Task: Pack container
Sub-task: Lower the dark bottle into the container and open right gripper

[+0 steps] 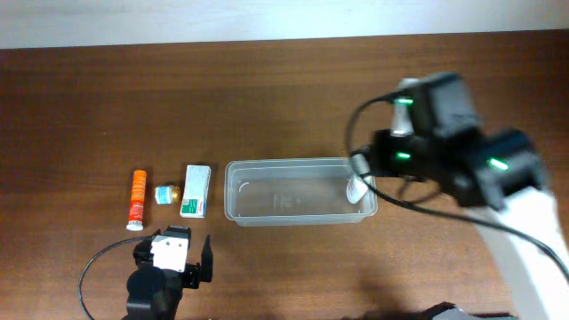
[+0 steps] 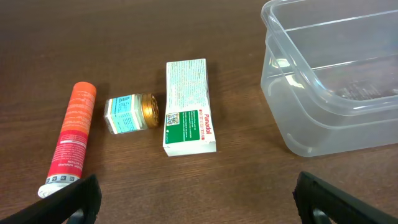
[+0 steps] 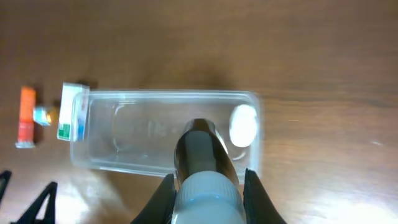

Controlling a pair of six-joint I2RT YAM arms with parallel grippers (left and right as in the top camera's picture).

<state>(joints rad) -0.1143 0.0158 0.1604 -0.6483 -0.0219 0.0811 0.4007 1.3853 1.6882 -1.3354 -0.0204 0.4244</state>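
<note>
I will lower the bottle left in the overhead view with my right gripper and release it beside the white item, since the container's bottom there is bare.
The clear plastic container point(image 1: 293, 166) lies lengthwise mid-table. It also shows in the right wrist view point(image 3: 155, 95) and the left wrist view point(image 2: 292, 118). A white oval item point(image 3: 243, 124) lies inside at its right end. My right gripper point(image 3: 208, 190) is shut on a grey bottle with a white cap point(image 3: 202, 155), held high above the container's right end. My left gripper point(image 2: 199, 202) is open and empty, in front of the white-and-green carton point(image 2: 188, 106). In the overhead view the left gripper point(image 1: 182, 258) is at the front left.
Left of the container lie the carton point(image 1: 196, 190), a small gold-lidded jar point(image 1: 166, 194) and an orange tube point(image 1: 137, 199), side by side. The right arm point(image 1: 427, 142) reaches over the container's right end. A black cable point(image 1: 98, 267) loops beside the left arm.
</note>
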